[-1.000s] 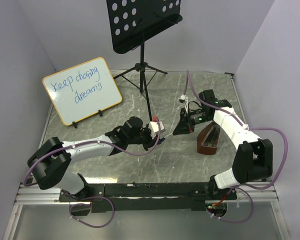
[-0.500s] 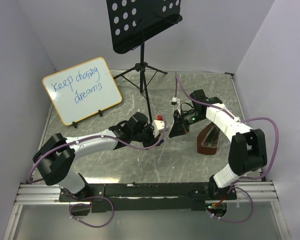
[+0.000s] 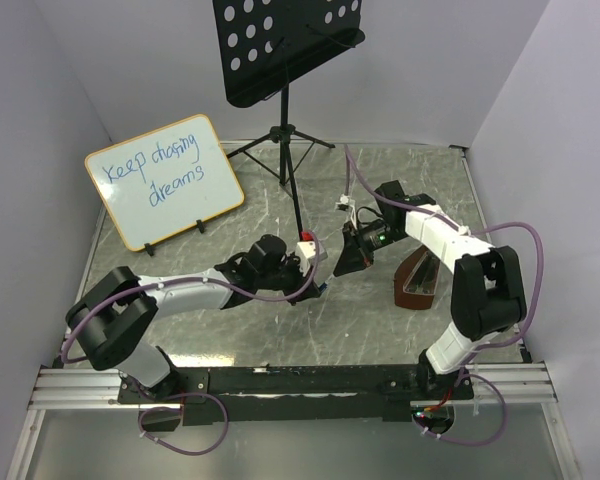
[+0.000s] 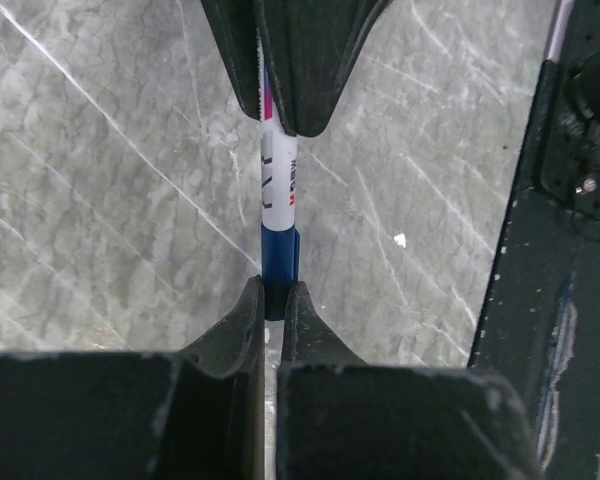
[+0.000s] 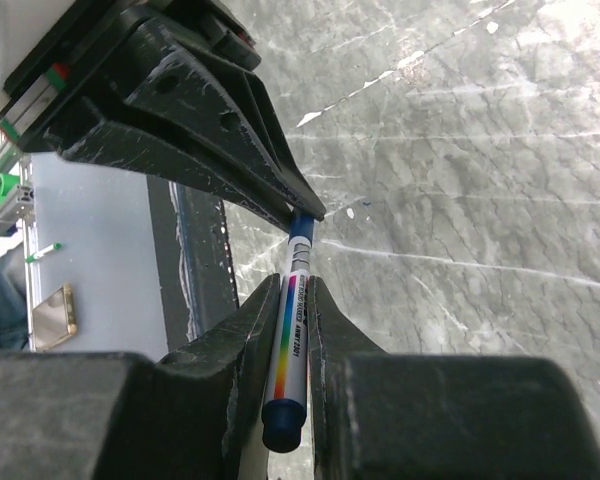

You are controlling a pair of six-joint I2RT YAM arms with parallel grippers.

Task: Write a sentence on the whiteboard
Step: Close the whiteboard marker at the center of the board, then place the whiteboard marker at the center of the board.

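Observation:
The sentence is written and the blue cap is on, so my right gripper should lower the marker to the table below, then open.
The whiteboard [image 3: 165, 182] leans on its stand at the back left. On it is the sentence [image 3: 163, 168] in blue, "Keep chasing dreams", in two lines. At the table's middle my two grippers meet tip to tip on one marker. My right gripper [image 5: 295, 287] is shut on the marker's white, rainbow-striped barrel [image 5: 290, 345]. My left gripper [image 4: 276, 290] is shut on the blue cap [image 4: 279, 258] at the barrel's other end. In the top view the left gripper [image 3: 318, 280] and right gripper [image 3: 338, 266] nearly touch, and a bit of the marker shows between them.
A black perforated music stand [image 3: 285, 45] rises at the back on tripod legs [image 3: 278, 142] that spread over the table behind the grippers. A brown open holder [image 3: 418, 278] sits inside the bend of the right arm. Purple cables loop off both arms.
The right gripper has swung left and slightly forward toward the left one, which also shifted a little. The gap between them has narrowed only a little, and they still meet at the marker.

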